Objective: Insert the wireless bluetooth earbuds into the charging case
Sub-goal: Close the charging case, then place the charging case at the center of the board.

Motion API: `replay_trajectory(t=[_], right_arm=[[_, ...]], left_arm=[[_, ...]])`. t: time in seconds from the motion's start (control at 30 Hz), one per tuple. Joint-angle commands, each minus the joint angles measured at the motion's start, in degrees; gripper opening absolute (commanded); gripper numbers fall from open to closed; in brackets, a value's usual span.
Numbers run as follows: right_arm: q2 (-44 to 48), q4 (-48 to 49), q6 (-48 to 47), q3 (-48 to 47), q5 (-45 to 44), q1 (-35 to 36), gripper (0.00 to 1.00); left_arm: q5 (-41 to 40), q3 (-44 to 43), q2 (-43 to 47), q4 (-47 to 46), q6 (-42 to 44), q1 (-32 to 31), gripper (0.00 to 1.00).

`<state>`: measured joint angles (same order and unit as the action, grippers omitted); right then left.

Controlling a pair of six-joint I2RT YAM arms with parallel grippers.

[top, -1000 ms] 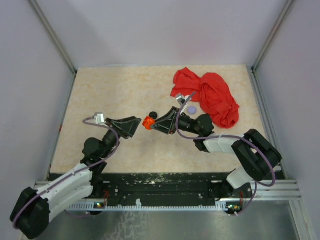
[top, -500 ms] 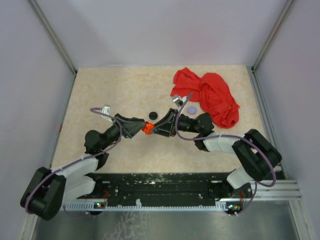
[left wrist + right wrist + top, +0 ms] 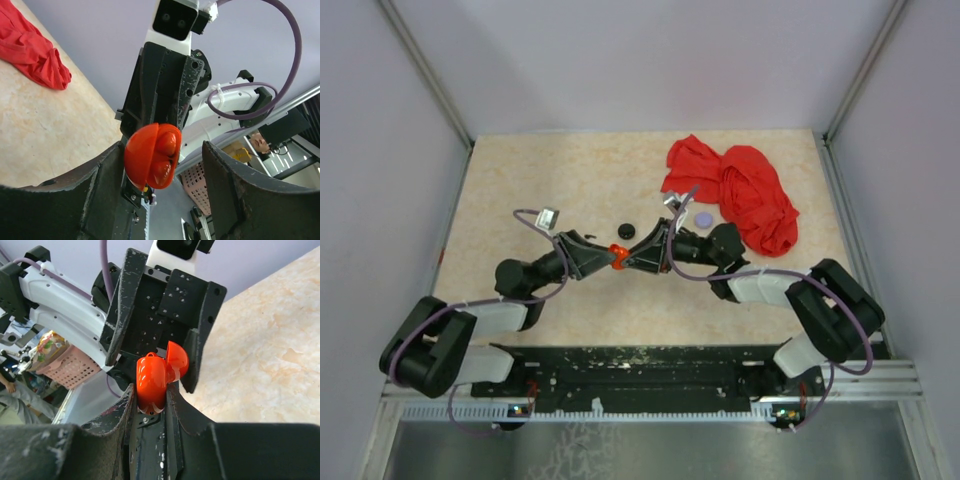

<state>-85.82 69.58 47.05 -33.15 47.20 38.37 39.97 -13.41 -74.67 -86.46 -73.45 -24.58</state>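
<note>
Next, the right gripper brings the case down and releases it on the tabletop (image 3: 709, 232) beside the lavender disc, which lies farther up and to its right in the top view.
My right gripper (image 3: 627, 253) is shut on a glossy red-orange hinged case (image 3: 151, 379) and holds it above the table, its lid (image 3: 178, 359) swung open. In the left wrist view the open case (image 3: 150, 157) shows two rounded red-orange lobes inside. My left gripper (image 3: 606, 257) is open, and its jaws stand on either side of the case, the left one close to the shell. A small round black puck (image 3: 627, 231) lies on the table just behind the grippers. One loose black earbud shows just behind my left gripper.
A crumpled red cloth (image 3: 740, 193) lies at the back right, also in the left wrist view (image 3: 30, 47). A small lavender disc (image 3: 704, 218) sits beside it, close to the right arm. The tabletop (image 3: 550, 180) is beige marble, with walls on three sides.
My left arm has swung right and forward until its open jaws straddle the red-orange case. My right gripper has held the case almost still.
</note>
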Motion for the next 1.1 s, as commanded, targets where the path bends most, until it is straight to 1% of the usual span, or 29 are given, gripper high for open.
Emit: replay_trajectory(t=[0.0,0.13,0.3,0.37,0.47,0.53,0.63,0.7,0.77,0.8,0.93,1.07], right_arm=[[3.5,-1.8,-3.4,-2.1,-1.5,-1.2,0.00],[5.4,-9.5,-7.9,-2.3,-3.2,-1.3,0.00],[7.8,-18.0,-12.2,-3.1,-5.1,-1.4,0.00],[8.1,-18.2,-12.5,-3.2,-5.1,-1.4,0.00],[8.5,-18.1,-12.4,-3.0,-5.4,-1.4,0.00],[8.6,-19.0,-12.5,-2.8,-6.3,-1.7,0.00],[9.2,-21.3,-12.6,-1.9,-7.9,-2.9,0.00],[10.1,-22.3,-11.9,-0.5,-9.2,-4.7,0.00],[11.1,-24.1,-11.6,1.4,-10.8,-6.5,0.00],[11.7,-25.5,-11.6,2.1,-11.8,-7.4,0.00],[14.4,-31.1,-11.6,5.0,-15.0,-11.7,0.00],[16.6,-36.1,-10.9,7.3,-17.6,-17.3,0.00]], left_arm=[[2.6,-1.2,1.8,-13.7,-0.3,0.5,0.67],[2.3,-1.4,5.8,-7.8,3.2,0.4,0.62],[1.4,-1.9,10.4,0.9,8.0,0.4,0.61],[1.6,-2.3,11.1,3.1,8.9,0.5,0.61],[1.9,-2.4,11.2,3.8,9.6,0.5,0.60],[1.5,-2.3,11.9,6.2,11.3,0.5,0.62],[-0.5,-2.5,15.1,17.3,17.8,0.5,0.65],[-3.5,-3.1,19.6,28.1,24.0,0.5,0.66],[-8.9,-4.5,23.4,40.9,31.1,0.5,0.68],[-11.1,-5.1,25.1,45.8,33.3,0.6,0.69],[-18.0,-7.5,29.0,59.8,39.4,0.5,0.74],[-23.3,-9.7,30.1,67.8,44.0,0.5,0.78]])
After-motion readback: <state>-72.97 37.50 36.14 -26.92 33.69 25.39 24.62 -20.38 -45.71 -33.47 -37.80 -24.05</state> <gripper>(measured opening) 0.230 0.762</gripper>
